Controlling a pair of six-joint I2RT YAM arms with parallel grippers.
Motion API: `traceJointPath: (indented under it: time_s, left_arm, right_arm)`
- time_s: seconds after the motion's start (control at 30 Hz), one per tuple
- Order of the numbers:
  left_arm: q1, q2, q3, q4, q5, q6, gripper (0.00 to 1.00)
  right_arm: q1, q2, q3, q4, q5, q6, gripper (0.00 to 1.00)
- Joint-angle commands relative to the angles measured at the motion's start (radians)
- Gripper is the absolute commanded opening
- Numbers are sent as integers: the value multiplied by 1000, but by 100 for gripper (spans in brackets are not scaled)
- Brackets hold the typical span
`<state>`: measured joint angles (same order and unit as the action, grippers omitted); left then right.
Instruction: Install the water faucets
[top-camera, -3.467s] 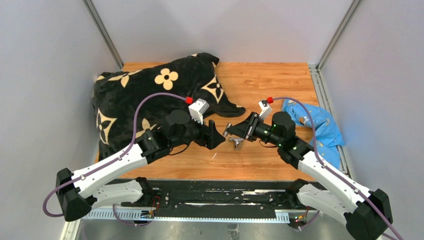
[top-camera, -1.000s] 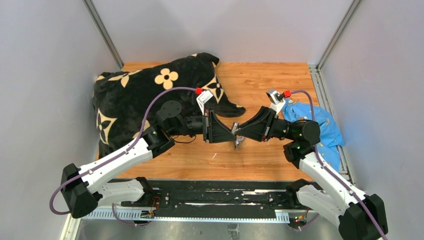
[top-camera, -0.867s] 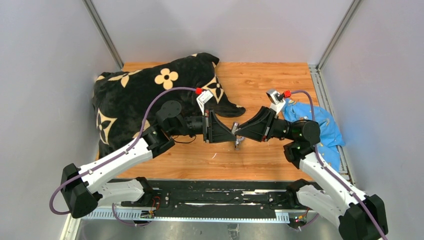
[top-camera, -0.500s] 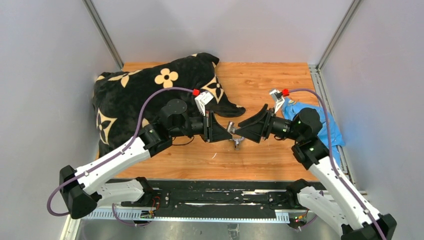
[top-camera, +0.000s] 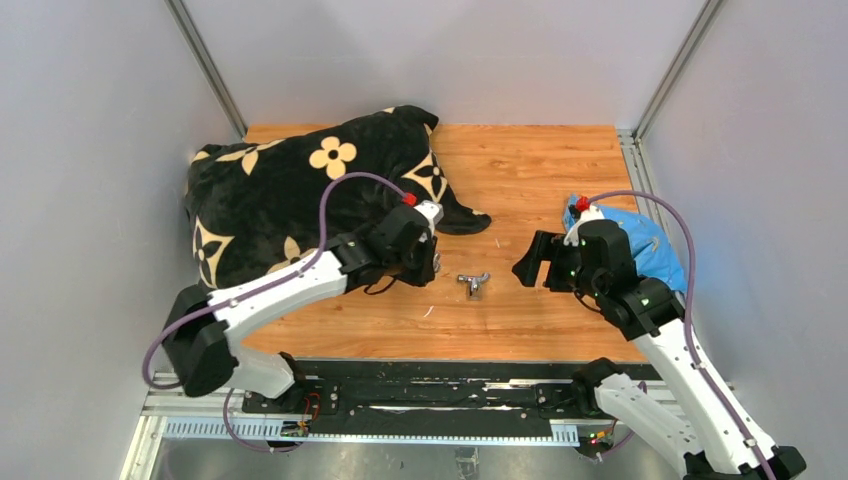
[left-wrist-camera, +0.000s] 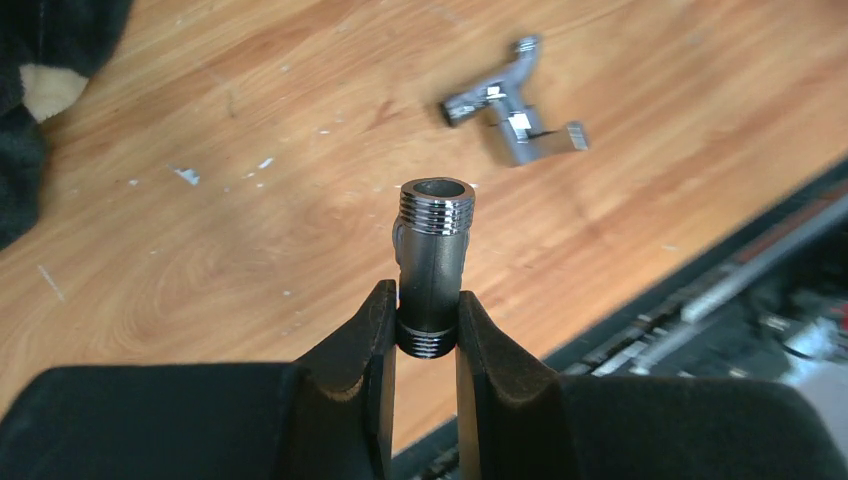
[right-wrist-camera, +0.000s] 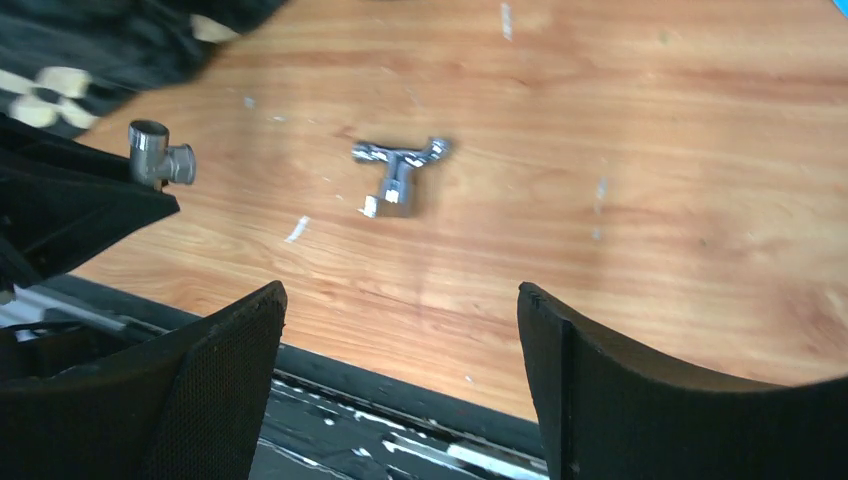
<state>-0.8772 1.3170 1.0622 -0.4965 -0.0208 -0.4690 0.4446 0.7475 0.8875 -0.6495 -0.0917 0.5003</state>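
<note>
The bare wood of the table lies below my left gripper, to its right in the top view, so I should next move the gripper down beside the tap piece (top-camera: 473, 283) and release the threaded fitting.
The T-shaped chrome tap piece (top-camera: 473, 283) lies loose on the wooden table between the two arms, also in the left wrist view (left-wrist-camera: 515, 115) and the right wrist view (right-wrist-camera: 397, 172). My left gripper (top-camera: 428, 263) (left-wrist-camera: 425, 310) is shut on the short threaded fitting (left-wrist-camera: 432, 250), which stands out past its fingertips; the right wrist camera sees this fitting (right-wrist-camera: 158, 158) at the left. My right gripper (top-camera: 530, 262) (right-wrist-camera: 400, 300) stands wide open and empty, right of the tap piece and apart from it.
A black cushion with tan flowers (top-camera: 290, 190) covers the back left of the table, close behind the left arm. A blue plastic bag (top-camera: 655, 250) lies at the right edge behind the right arm. A black rail (top-camera: 430, 385) runs along the near edge.
The grippers were tip to tip above the tap piece. The right one opened, let go of the fitting and drew back right; the left drew back left with it.
</note>
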Motion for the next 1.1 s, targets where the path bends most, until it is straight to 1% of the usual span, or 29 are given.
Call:
traceJointPath:
  time_s: [0.0,0.2,0.4,0.7,1.07]
  left_arm:
    - [-25,125,37,18,-206,43,0]
    - [-26,295,77,87,-263,81,0]
    - [-26,428,137,126,-244,102,0]
    - [-26,550,218,138,-256,108,0]
    - [-26,633,298,74,-264,115,0]
  right_arm:
    - [5,-40,-29,-126,162,1,83]
    - [2,-56,-39,-132,193,-21,84]
    - [2,-36,-28,-137,199,-28,84]
    - [2,-77,-57,-155,205,-19,84]
    - [0,-89,-53,-170,215,-13,84]
